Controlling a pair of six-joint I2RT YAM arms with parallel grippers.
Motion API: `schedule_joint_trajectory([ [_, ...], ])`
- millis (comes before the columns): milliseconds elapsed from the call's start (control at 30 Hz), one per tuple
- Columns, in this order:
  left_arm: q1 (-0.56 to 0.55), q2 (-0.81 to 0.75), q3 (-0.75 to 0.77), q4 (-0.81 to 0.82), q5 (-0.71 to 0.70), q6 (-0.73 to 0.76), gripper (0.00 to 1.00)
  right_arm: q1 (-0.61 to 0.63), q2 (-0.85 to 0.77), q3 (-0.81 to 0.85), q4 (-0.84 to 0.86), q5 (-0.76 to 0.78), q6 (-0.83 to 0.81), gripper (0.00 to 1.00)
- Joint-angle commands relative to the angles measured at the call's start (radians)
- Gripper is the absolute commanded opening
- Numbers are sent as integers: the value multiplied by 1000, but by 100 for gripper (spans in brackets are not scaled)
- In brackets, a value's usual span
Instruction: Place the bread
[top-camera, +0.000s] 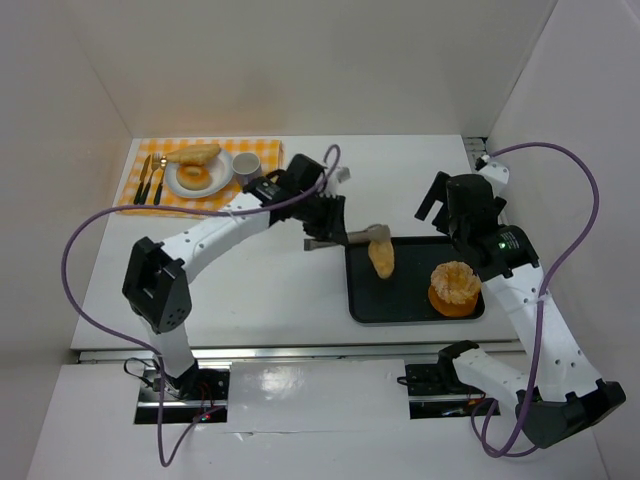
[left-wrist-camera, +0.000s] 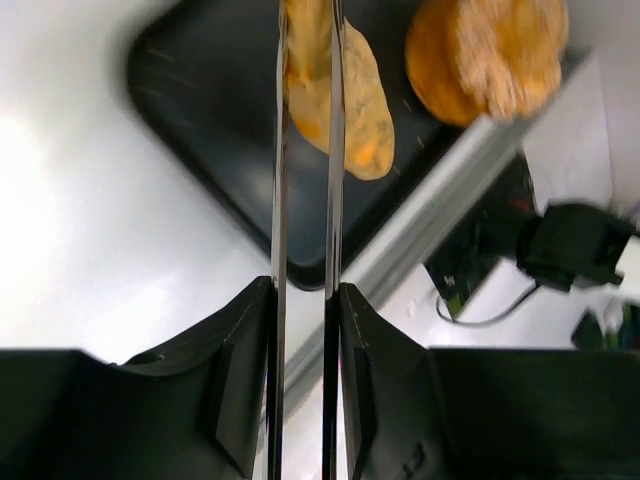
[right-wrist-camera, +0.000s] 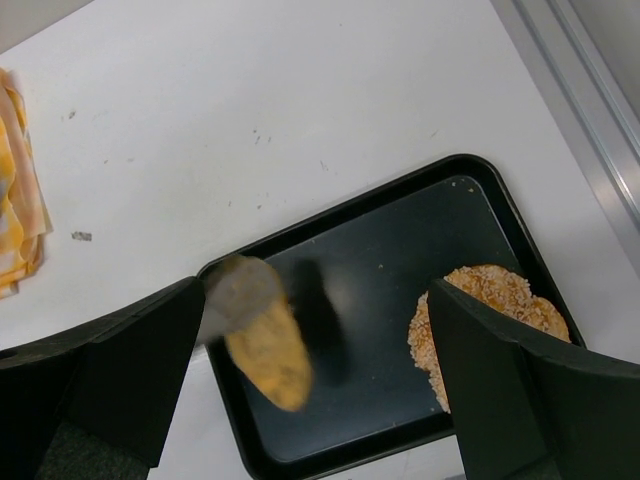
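Observation:
My left gripper will next swing left in the top view, over to the white plate (top-camera: 225, 175), and release the bread there.
My left gripper (top-camera: 322, 228) is shut on metal tongs (top-camera: 345, 238), whose two blades (left-wrist-camera: 278, 200) run up the left wrist view. The tongs pinch one oval roll (top-camera: 381, 257) by its end and hold it over the left part of the black tray (top-camera: 415, 318). The roll hangs tilted (left-wrist-camera: 350, 100) and casts a shadow on the tray (right-wrist-camera: 268, 350). A glazed ring (top-camera: 193, 177) and a second oval roll (top-camera: 195, 154) lie on a white plate (top-camera: 225, 175) at the far left. My right gripper (top-camera: 440, 210) is open and empty above the tray (right-wrist-camera: 315, 330).
A big round orange fluted pastry (top-camera: 454, 288) sits in the tray's right half. The plate stands on a yellow checked mat (top-camera: 135, 175) with cutlery (top-camera: 150, 180) and a small greyish-purple cup (top-camera: 246, 166). White walls enclose the table on both sides and at the back.

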Motion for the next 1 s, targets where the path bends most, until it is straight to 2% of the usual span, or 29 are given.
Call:
schedule_joint_trajectory([
  [0,150,-128,116,-80,-64,51,0,-6,-11,-3,16,17,-9,100],
  [133,403,-243,141,-103,-121,31,0,-6,-11,6,15,35,-9,100],
  [167,509,-268,126,-91,-134,16,0,-6,-11,6,15,35,-9,100],
  [267,650,-374,38,2,-194,-65,0,-6,-11,-3,25,25,-9,100],
  [300,733,-397,8,34,-220,-117,0,-6,-11,-3,25,25,-9,100],
  [400,854,-443,-110,156,-240,-194,0,-6,-1,-3,34,3,-9,100],
  [500,893,-452,-178,246,-271,-265,0,-6,9,-3,34,-6,-9,100],
  [667,893,-403,-251,309,-386,-327,0,-6,9,-3,34,-6,-9,100],
  [967,853,-400,-446,533,-544,-401,0,-6,37,-3,43,-6,-9,100],
])
